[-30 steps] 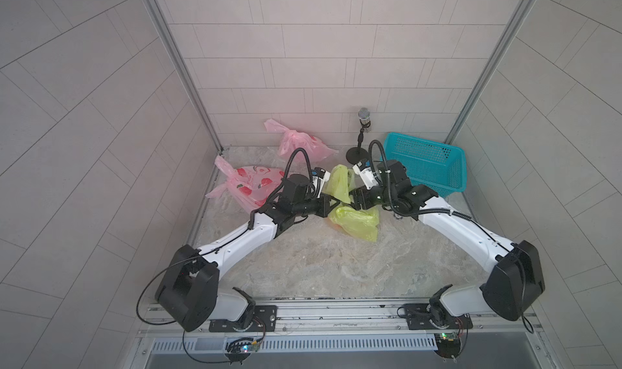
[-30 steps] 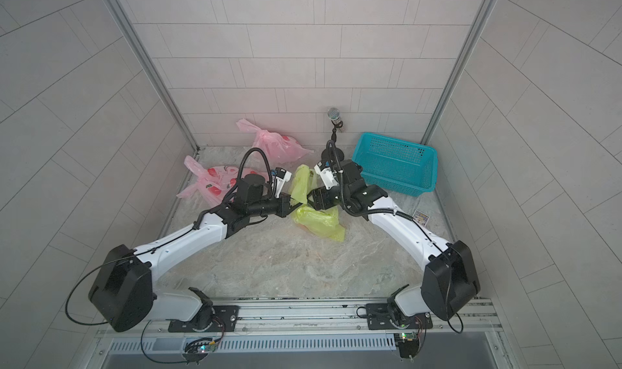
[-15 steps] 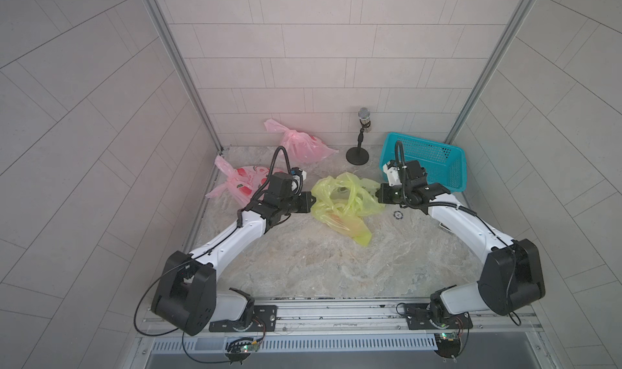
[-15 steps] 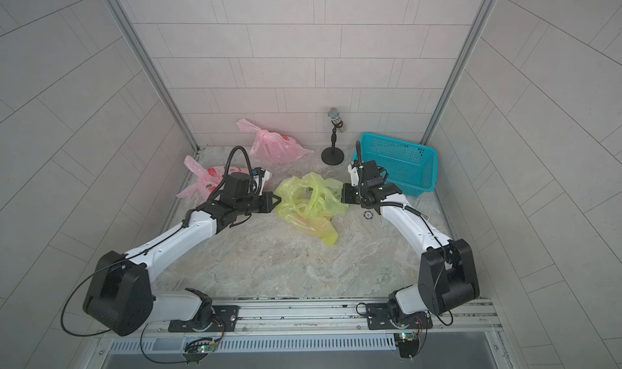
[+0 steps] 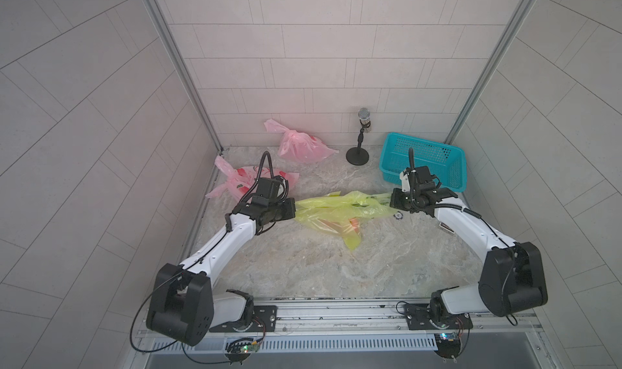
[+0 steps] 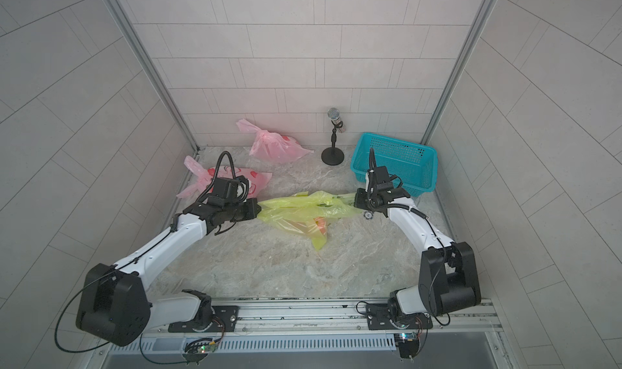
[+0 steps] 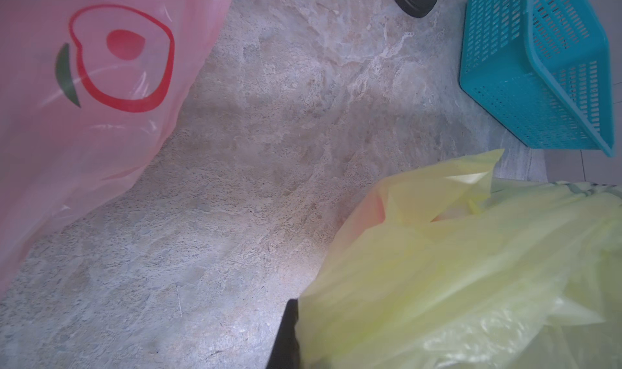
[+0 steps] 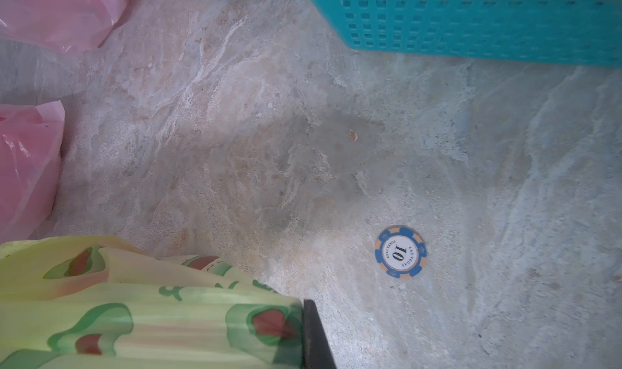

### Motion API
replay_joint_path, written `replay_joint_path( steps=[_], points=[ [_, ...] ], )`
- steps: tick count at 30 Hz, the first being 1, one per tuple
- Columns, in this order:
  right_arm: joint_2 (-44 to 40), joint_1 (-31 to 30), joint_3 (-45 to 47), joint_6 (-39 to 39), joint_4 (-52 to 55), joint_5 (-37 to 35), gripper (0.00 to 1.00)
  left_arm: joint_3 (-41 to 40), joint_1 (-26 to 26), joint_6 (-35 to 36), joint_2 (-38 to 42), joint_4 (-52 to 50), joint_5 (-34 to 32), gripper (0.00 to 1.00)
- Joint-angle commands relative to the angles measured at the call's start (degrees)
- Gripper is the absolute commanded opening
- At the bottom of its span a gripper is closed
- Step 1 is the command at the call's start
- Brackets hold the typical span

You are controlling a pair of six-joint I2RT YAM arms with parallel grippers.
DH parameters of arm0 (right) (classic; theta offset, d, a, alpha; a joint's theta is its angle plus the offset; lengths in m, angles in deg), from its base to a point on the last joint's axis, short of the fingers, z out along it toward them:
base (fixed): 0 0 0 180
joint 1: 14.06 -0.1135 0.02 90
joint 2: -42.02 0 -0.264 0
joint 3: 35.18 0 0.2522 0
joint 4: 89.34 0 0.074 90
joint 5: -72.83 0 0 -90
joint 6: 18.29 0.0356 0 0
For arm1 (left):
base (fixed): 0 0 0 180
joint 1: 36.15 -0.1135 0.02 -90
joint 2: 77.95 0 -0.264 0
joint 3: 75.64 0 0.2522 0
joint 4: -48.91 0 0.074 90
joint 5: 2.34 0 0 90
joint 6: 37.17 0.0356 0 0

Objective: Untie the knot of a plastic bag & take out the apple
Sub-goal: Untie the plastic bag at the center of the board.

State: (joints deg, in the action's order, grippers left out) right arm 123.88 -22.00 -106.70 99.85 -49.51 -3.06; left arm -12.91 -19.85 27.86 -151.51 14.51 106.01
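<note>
The left gripper eases slightly back and down toward the table next, then releases its end, as both grippers stretch the yellow bag (image 5: 340, 208) (image 7: 479, 245).
In both top views a yellow plastic bag (image 5: 336, 209) (image 6: 303, 209) is stretched low over the table between my two grippers. My left gripper (image 5: 293, 207) is shut on the bag's left end. My right gripper (image 5: 392, 200) is shut on its right end, in front of the basket. An orange-red patch (image 5: 351, 224) shows through the film near the bag's lower right. No knot can be made out. In the left wrist view the yellow bag (image 7: 454, 283) covers the jaws beside one dark finger (image 7: 286, 337). In the right wrist view the printed bag (image 8: 134, 316) lies against one finger (image 8: 316, 337).
Two pink bags lie at the back left, one by the wall (image 5: 303, 145) and one behind my left arm (image 5: 242, 180). A teal basket (image 5: 427, 158) stands at the back right, with a microphone stand (image 5: 358, 155) beside it. A poker chip (image 8: 400, 251) lies under my right gripper.
My right gripper has closed on the bag. Both arms have drawn apart, left going left and right going right, and the bunched bag is now pulled out long and flat.
</note>
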Motion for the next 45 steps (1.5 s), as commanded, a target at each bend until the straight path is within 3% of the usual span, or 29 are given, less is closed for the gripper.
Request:
replay_joint_path(
  steps=[1,7,10,14,19,23,30,34,41,45],
  points=[
    [3.57,3.33,0.45,2.18,-1.70,-5.65,0.00,-3.77,-2.36,-2.74,0.05,-2.38,-7.48,0.00],
    [8.54,3.30,3.34,1.63,-5.77,-4.61,0.02,-7.81,-2.48,-5.67,-1.94,0.96,-7.00,0.00],
    [10.69,3.21,3.39,0.53,-7.03,-3.67,0.12,-9.47,-2.47,-5.53,-3.43,4.35,-5.15,0.02],
    [12.53,2.79,2.75,-0.18,-7.94,-0.38,0.28,-11.35,-1.26,-6.00,-4.04,10.82,-2.68,0.19],
    [9.35,-0.44,-0.71,-1.94,-2.90,-1.22,0.57,-9.75,2.22,-2.87,1.32,10.97,-2.77,0.52],
    [5.15,-2.54,-2.00,-0.84,-0.42,-1.23,0.68,-7.81,3.66,-1.73,6.43,8.12,-2.86,0.58],
    [-2.09,-5.85,-5.03,-1.28,4.69,-4.05,0.78,-3.97,7.05,2.88,13.62,1.62,-6.96,0.60],
    [-4.90,-10.72,-7.36,-4.08,7.64,-6.14,0.80,-0.84,9.72,8.24,14.05,1.47,-8.65,0.62],
    [-4.32,-21.53,-9.44,-10.51,6.50,-4.61,0.82,8.00,15.68,21.44,2.55,3.90,-6.03,0.71],
    [-4.17,-23.80,-8.17,-13.04,3.30,-0.98,0.83,13.57,18.50,27.93,-5.50,4.20,-6.67,0.77]
  ],
)
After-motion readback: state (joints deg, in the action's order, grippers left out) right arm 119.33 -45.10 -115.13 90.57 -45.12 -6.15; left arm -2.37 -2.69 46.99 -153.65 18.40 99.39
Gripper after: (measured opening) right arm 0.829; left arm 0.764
